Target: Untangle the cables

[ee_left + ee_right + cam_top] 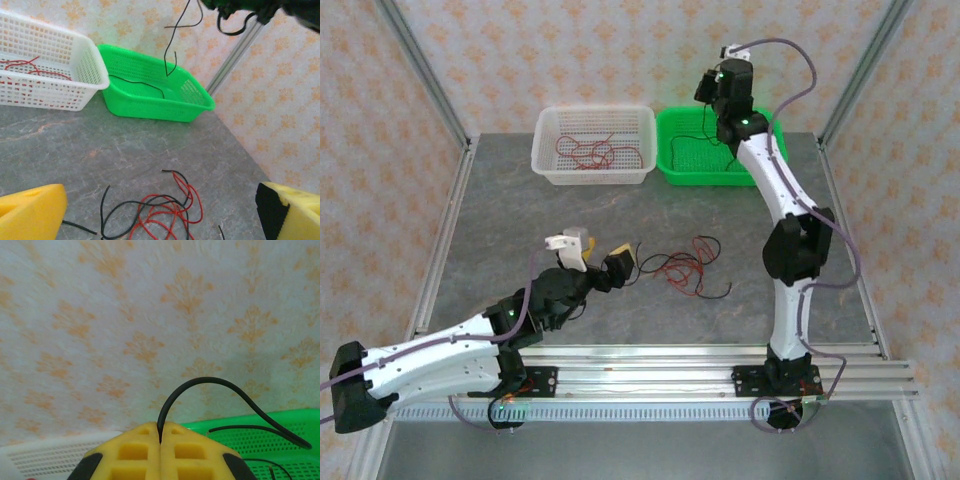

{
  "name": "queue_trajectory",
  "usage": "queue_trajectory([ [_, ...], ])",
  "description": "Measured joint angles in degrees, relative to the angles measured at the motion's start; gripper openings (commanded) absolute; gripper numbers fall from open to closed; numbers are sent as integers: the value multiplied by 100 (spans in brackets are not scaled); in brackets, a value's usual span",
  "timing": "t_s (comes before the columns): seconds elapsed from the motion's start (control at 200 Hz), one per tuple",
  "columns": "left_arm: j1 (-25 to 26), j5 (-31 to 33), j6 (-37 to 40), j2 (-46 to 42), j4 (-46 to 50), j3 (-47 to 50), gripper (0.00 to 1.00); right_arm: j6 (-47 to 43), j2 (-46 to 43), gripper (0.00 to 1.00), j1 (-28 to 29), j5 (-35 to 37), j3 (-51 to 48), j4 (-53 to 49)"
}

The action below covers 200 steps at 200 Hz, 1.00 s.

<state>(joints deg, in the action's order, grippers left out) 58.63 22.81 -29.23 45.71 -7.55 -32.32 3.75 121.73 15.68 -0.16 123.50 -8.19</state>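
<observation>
The robot's right gripper needs to go down next toward the bottom of the basket, with its fingers tipping downward, to let go of the black cable there.
A tangle of red and black cables (685, 268) lies on the grey table right of centre, also seen as the tangled cables (165, 210) between my left fingers. My left gripper (592, 262) stands open just left of the tangle, its yellow fingers (31, 212) wide apart with nothing between them. My right gripper (160, 439) is raised over the green basket (717, 150) and is shut on a black cable (220, 385). That black cable (170, 47) hangs down into the green basket (150, 95).
A white basket (592, 147) at the back centre holds several red cables (588, 152). The green basket has a black cable lying in it. Metal frame posts stand at the table's back corners, and patterned walls close in the space.
</observation>
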Motion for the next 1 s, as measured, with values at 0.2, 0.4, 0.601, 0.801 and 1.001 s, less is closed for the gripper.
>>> queue_trajectory([
  [0.2, 0, -2, -315, -76, 313, 46, 99, 153, 907, 0, -17, 136, 302, -240],
  [0.4, 0, 2, -546, -74, 483, 52, 99, 614, 1862, 0, -118, 188, 1045, -1075],
  [0.601, 0, -4, -706, -39, 595, 55, 97, 1075, 2441, 31, -361, -55, 1687, -1910],
  [0.801, 0, -111, -850, 219, 844, -61, 95, 1198, 2448, 54, -514, -184, 1687, -2247],
  [1.001, 0, -256, -1069, 507, 1014, -372, 92, 1156, 2363, 71, -492, -177, 1687, -2527],
])
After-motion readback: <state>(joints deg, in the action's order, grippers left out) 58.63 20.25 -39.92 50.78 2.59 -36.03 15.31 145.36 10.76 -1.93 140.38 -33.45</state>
